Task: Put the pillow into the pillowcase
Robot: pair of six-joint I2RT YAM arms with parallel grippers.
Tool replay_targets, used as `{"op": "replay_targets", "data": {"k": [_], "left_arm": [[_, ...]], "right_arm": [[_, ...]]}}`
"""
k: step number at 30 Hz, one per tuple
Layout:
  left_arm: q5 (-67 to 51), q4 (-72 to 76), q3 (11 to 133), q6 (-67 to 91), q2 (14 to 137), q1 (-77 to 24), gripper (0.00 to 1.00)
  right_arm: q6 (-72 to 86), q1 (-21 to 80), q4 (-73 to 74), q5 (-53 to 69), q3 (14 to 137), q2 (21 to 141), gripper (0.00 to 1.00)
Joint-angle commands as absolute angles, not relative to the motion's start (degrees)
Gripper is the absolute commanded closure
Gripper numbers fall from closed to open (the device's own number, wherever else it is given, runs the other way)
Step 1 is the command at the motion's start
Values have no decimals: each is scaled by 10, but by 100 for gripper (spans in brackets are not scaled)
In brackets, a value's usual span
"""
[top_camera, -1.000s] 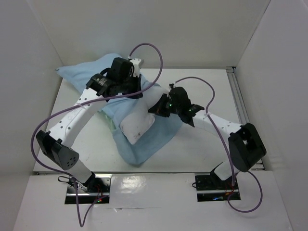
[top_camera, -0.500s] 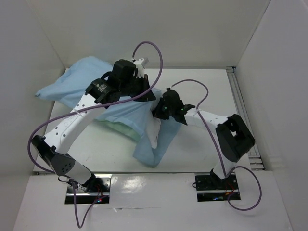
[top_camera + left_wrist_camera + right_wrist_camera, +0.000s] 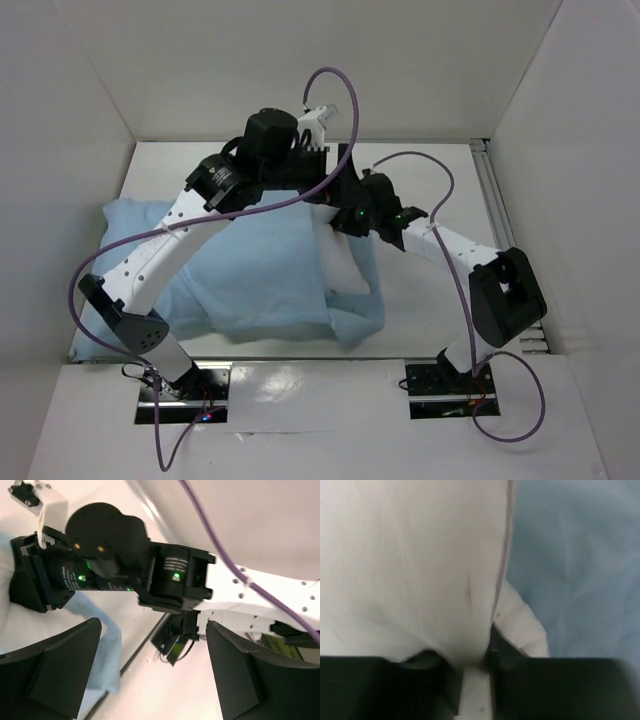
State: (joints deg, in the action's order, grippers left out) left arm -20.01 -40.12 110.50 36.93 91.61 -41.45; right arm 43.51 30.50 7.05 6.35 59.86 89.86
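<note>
I need to tilt my left gripper downward and lower it first to get onto the white pillow (image 3: 343, 268) just outside the pillowcase's edge, because that part of the pillow still sticks out uncovered.
The light blue pillowcase (image 3: 250, 270) lies flat across the left and middle of the table. The white pillow (image 3: 343, 268) sticks out of the pillowcase's right end; the rest of it is hidden inside. My left gripper (image 3: 312, 172) hovers above the back edge of the cloth. In the left wrist view it (image 3: 150, 680) stands wide open and empty, with a flap of pillowcase (image 3: 107, 645) below. My right gripper (image 3: 338, 208) is at the pillow's back corner. In the right wrist view it (image 3: 472, 690) pinches a fold of pillow (image 3: 420, 555) beside the pillowcase (image 3: 570, 545).
White walls enclose the table on three sides. A metal rail (image 3: 497, 205) runs along the right edge. The two wrists sit close together at the back middle, and purple cables (image 3: 335, 85) loop above them.
The pillowcase with the pillow has swung left and settled flat. My left gripper has opened and let go of the cloth. Both wrists moved toward the back.
</note>
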Motion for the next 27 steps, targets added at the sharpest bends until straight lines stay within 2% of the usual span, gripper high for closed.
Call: {"op": "replay_targets", "data": {"k": [1, 3, 5, 8, 10, 14, 17, 18, 19, 21, 23, 25, 27], "left_arm": [[-188, -440, 1192, 324, 944, -417, 1], [-141, -509, 1249, 301, 966, -411, 1], [-93, -539, 1266, 287, 966, -411, 1], [-42, -557, 1255, 287, 960, -406, 2], [13, -562, 1232, 282, 955, -406, 3], [35, -575, 1225, 266, 995, -406, 6], [41, -583, 1244, 266, 1039, -420, 8], [51, -588, 1252, 275, 1055, -428, 8], [73, -596, 1275, 282, 1089, -435, 8], [108, -612, 1305, 287, 1126, -443, 6], [172, -635, 1340, 282, 1176, -460, 4], [219, -649, 1365, 275, 1206, -472, 0], [243, -654, 1365, 275, 1237, -483, 0]], "right_arm": [[368, 257, 99, 103, 673, 917, 66], [322, 243, 187, 143, 757, 966, 31], [305, 243, 231, 123, 785, 975, 24], [317, 238, 215, 84, 721, 898, 14], [338, 215, 184, 70, 651, 815, 11], [347, 158, 186, 70, 589, 727, 8], [341, 137, 211, 70, 577, 708, 10], [341, 130, 216, 70, 571, 708, 13], [341, 118, 216, 76, 558, 701, 21], [341, 107, 210, 103, 542, 700, 23], [336, 107, 203, 126, 537, 710, 23], [317, 102, 203, 139, 537, 726, 19], [309, 102, 201, 165, 537, 746, 19]]}}
